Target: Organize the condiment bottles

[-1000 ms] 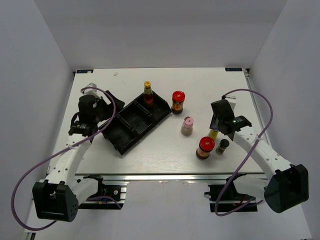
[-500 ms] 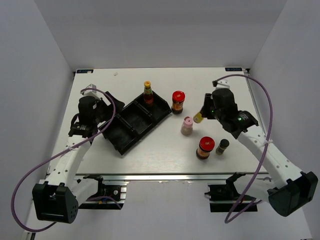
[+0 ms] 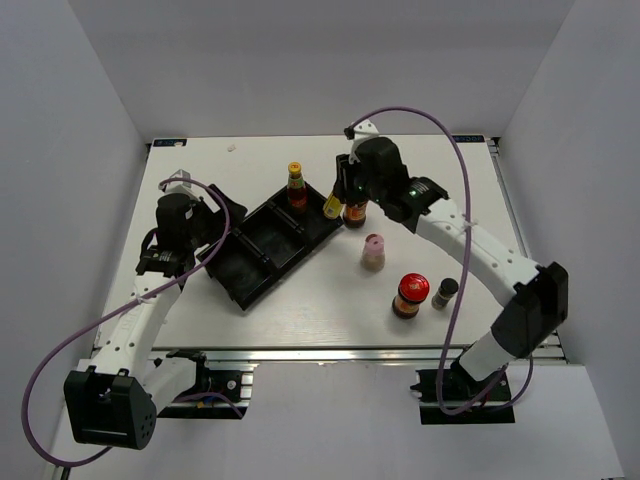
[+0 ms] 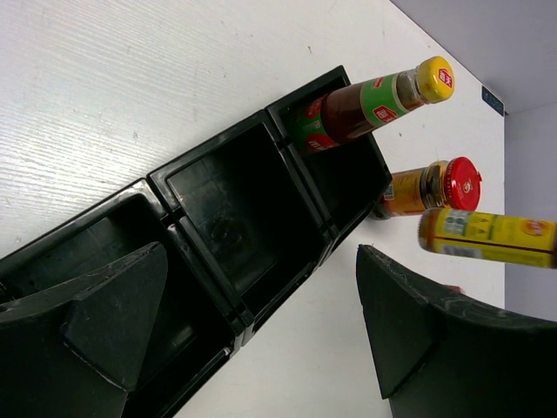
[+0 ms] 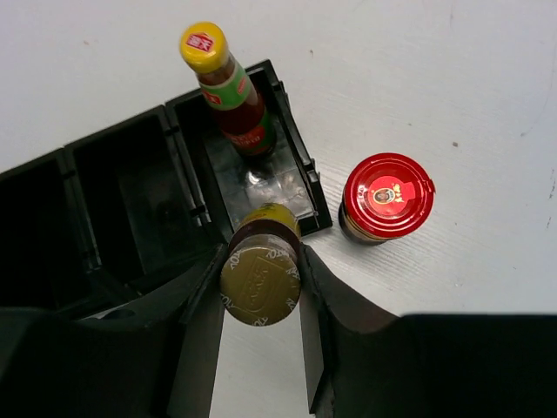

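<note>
My right gripper shifts left in the top view to the bare bottom of the tray's section by the sauce bottle (image 5: 268,188) below next, then lowers and releases.
My right gripper (image 3: 336,199) is shut on the small yellow bottle (image 3: 332,206) and holds it in the air over the right end of the black tray (image 3: 255,278); in the right wrist view the bottle's cap (image 5: 259,282) sits between the fingers. The tall yellow-capped sauce bottle (image 3: 296,187) stands in the tray's far right compartment. One red-lidded jar (image 3: 357,205) stands just right of the tray, the other (image 3: 410,295) near the front. The pink-capped bottle (image 3: 374,251) and the small dark shaker (image 3: 445,292) stand on the table. My left gripper (image 4: 261,340) is open and empty at the tray's left end.
The tray (image 4: 248,200) has three compartments; the middle and left ones hold nothing. The table's front edge runs just below the front jar and the shaker. White walls stand on the left, right and back.
My right gripper has lifted the small yellow bottle from the table's right side and carried it left and back to the tray's right end. The left arm has not moved.
</note>
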